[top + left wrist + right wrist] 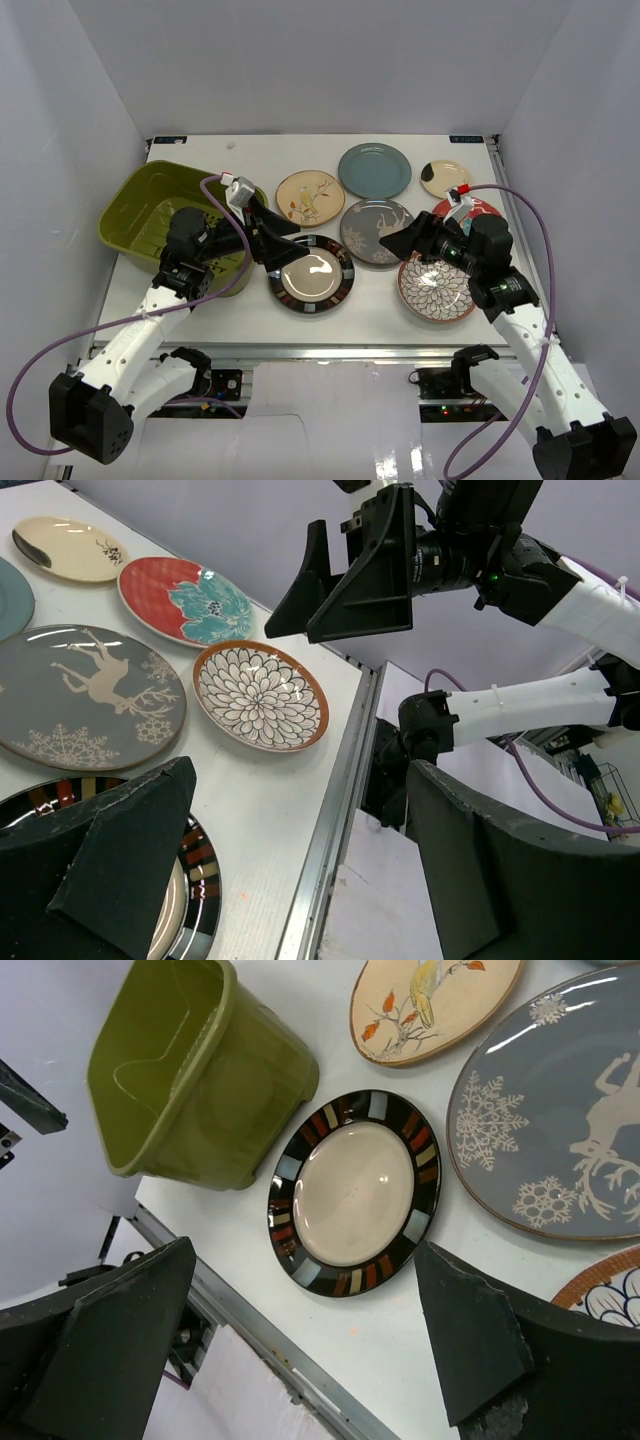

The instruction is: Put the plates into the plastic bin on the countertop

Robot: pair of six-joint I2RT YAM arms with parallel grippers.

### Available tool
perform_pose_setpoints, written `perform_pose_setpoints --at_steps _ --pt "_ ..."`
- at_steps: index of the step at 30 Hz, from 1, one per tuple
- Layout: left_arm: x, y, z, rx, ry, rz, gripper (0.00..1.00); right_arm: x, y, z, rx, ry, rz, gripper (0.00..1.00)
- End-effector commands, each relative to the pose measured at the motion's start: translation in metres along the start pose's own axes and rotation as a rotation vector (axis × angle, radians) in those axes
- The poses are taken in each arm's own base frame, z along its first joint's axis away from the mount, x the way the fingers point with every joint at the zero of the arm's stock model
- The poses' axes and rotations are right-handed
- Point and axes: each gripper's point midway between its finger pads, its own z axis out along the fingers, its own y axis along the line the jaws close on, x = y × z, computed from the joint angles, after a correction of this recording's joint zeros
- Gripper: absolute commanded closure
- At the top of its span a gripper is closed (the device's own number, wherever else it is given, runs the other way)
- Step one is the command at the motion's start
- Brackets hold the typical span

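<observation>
The black-rimmed plate's near rim (347, 277) (407, 1244) has bare countertop by it that leaves a finger room. My right gripper moves down and to the left in the top view onto it next.
The olive-green plastic bin (165, 212) stands empty at the left of the white countertop (240, 305); it also shows in the right wrist view (190, 1070). Seven plates lie flat on the table: black-rimmed tan (311, 274), bird (310, 198), grey-blue (374, 170), antlers (377, 230), cream with dark patch (445, 178), red (478, 208), partly hidden by my right arm, and petal pattern (437, 288). My left gripper (280, 240) is open and empty over the left rim of the black-rimmed plate (195, 880). My right gripper (402, 243) is open and empty above the antlers plate's right edge.
The table's metal front edge (335, 810) runs close below the front plates. White walls enclose the left, right and back. The bin sits near the table's left edge. Purple cables loop from both arms.
</observation>
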Motion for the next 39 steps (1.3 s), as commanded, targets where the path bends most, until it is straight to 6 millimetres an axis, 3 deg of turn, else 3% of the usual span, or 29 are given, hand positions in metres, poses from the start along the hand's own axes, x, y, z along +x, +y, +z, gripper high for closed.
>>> perform_pose_setpoints --at_steps 1,7,9,14,18,20,22,26,31,35,37,39 --pt "-0.008 -0.011 -0.001 0.03 -0.005 0.042 0.02 0.013 -0.01 -0.004 0.044 0.009 -0.001 0.04" --pt "-0.008 -0.01 -0.001 0.026 -0.015 0.018 0.02 0.037 -0.015 0.006 0.031 0.016 0.06 0.15" --pt "-0.006 -0.009 0.0 0.026 -0.016 0.006 0.02 0.046 -0.017 0.011 0.045 0.035 0.078 0.24" --pt "-0.008 -0.009 0.0 0.02 -0.02 -0.022 0.02 0.077 -0.032 0.024 0.134 0.097 0.083 0.29" --pt "-0.007 -0.009 0.001 0.023 -0.007 -0.051 0.02 0.104 -0.033 0.037 0.15 0.151 0.101 0.3" --pt "-0.007 -0.008 0.003 0.023 -0.001 -0.071 0.02 0.105 -0.03 0.046 0.129 0.127 0.114 0.3" --pt "-0.006 -0.005 0.005 0.013 0.008 -0.095 0.02 0.12 -0.038 0.053 0.135 0.148 0.155 0.3" --pt "-0.002 -0.001 0.007 -0.001 0.032 -0.149 0.03 0.14 -0.047 0.072 0.115 0.189 0.217 0.22" --pt "-0.008 0.004 0.007 -0.062 0.049 -0.18 0.06 0.146 -0.047 0.095 0.068 0.183 0.267 0.17" --pt "-0.009 0.012 0.004 -0.144 0.063 -0.181 0.06 0.154 -0.062 0.108 0.11 0.175 0.313 0.31" --pt "-0.002 0.023 0.001 -0.215 0.092 -0.197 0.08 0.152 -0.06 0.115 0.081 0.158 0.326 0.34" --pt "-0.001 0.027 -0.004 -0.275 0.113 -0.212 0.11 0.162 -0.064 0.123 0.087 0.188 0.355 0.38"
